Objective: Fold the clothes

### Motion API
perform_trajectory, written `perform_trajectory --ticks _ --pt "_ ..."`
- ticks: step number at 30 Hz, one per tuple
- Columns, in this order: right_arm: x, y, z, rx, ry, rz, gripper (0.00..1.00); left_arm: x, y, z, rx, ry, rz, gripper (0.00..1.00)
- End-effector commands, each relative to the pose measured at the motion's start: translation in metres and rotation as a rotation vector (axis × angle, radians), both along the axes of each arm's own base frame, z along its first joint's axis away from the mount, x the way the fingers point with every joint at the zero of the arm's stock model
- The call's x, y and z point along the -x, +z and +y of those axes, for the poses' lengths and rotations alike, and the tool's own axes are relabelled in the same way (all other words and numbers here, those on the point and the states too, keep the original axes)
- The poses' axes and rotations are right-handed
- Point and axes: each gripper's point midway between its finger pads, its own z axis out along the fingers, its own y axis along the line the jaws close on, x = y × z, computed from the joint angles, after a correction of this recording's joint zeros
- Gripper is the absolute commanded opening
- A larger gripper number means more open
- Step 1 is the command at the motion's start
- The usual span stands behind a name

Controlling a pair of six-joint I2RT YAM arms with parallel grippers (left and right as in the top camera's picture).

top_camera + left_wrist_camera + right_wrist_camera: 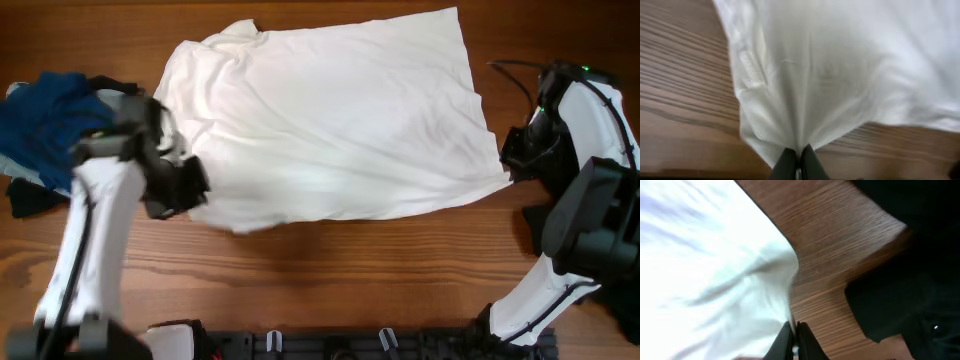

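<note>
The shirt's side by the blue garment is outward of the fingers, so my left gripper should carry the shirt's near edge outward and let go of it onto that side.
A large white T-shirt (330,120) lies spread over the middle of the wooden table; no print shows. My left gripper (195,185) is shut on the shirt's near-left edge; in the left wrist view the white cloth (840,65) fans out from the closed jaws (799,152). My right gripper (512,170) is shut on the shirt's near-right corner; in the right wrist view the fabric (715,265) is pinched between the fingertips (794,327). A black garment (30,195) lies at the far left edge, partly under a blue one.
A blue garment (45,125) is heaped at the table's left edge behind my left arm. A dark rail (330,345) runs along the near edge. In the right wrist view black garments lie on the table at the right.
</note>
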Motion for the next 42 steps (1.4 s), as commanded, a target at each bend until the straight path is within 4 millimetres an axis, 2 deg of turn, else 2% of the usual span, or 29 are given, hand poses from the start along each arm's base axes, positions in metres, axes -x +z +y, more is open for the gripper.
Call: perform_trajectory --ticks 1,4,11,16,20,22,24,25,28,30,35,37,42 --pt "-0.005 0.038 -0.005 -0.007 -0.020 -0.138 0.04 0.003 0.019 0.010 0.048 0.041 -0.065 0.04" --pt "-0.001 0.052 -0.008 0.003 -0.025 -0.168 0.04 0.007 0.020 0.005 0.085 0.043 -0.051 0.04" --pt "0.025 0.065 -0.002 -0.005 -0.010 -0.099 0.04 0.033 0.028 0.003 0.090 0.018 -0.006 0.04" --pt "0.031 0.102 -0.002 0.047 -0.041 -0.213 0.04 0.047 0.057 0.017 0.063 0.093 -0.136 0.04" --pt "0.039 0.127 -0.008 0.125 -0.125 -0.289 0.04 0.057 0.065 0.022 0.054 0.130 -0.169 0.04" --pt "0.030 0.135 -0.010 0.136 -0.130 -0.357 0.04 0.051 0.067 0.020 0.071 0.129 -0.193 0.04" --pt "0.012 0.137 -0.004 0.095 -0.057 -0.430 0.04 0.038 0.071 0.017 0.104 0.133 -0.237 0.04" --pt "0.002 0.137 0.002 0.063 -0.016 -0.461 0.05 0.026 0.072 0.018 0.118 0.156 -0.264 0.04" --pt "-0.015 0.125 0.003 0.053 0.000 -0.468 0.04 0.000 0.066 0.026 0.121 0.181 -0.299 0.04" --pt "-0.028 0.109 0.005 0.023 0.008 -0.452 0.04 -0.020 0.057 0.030 0.134 0.201 -0.299 0.04" --pt "-0.058 0.075 0.011 -0.019 0.087 -0.440 0.04 -0.065 0.018 0.044 0.140 0.208 -0.276 0.04" --pt "-0.072 0.057 0.017 -0.026 0.110 -0.434 0.04 -0.083 -0.002 0.048 0.150 0.209 -0.264 0.04" --pt "-0.092 0.019 0.030 -0.045 0.172 -0.402 0.04 -0.105 -0.046 0.047 0.172 0.195 -0.212 0.04"
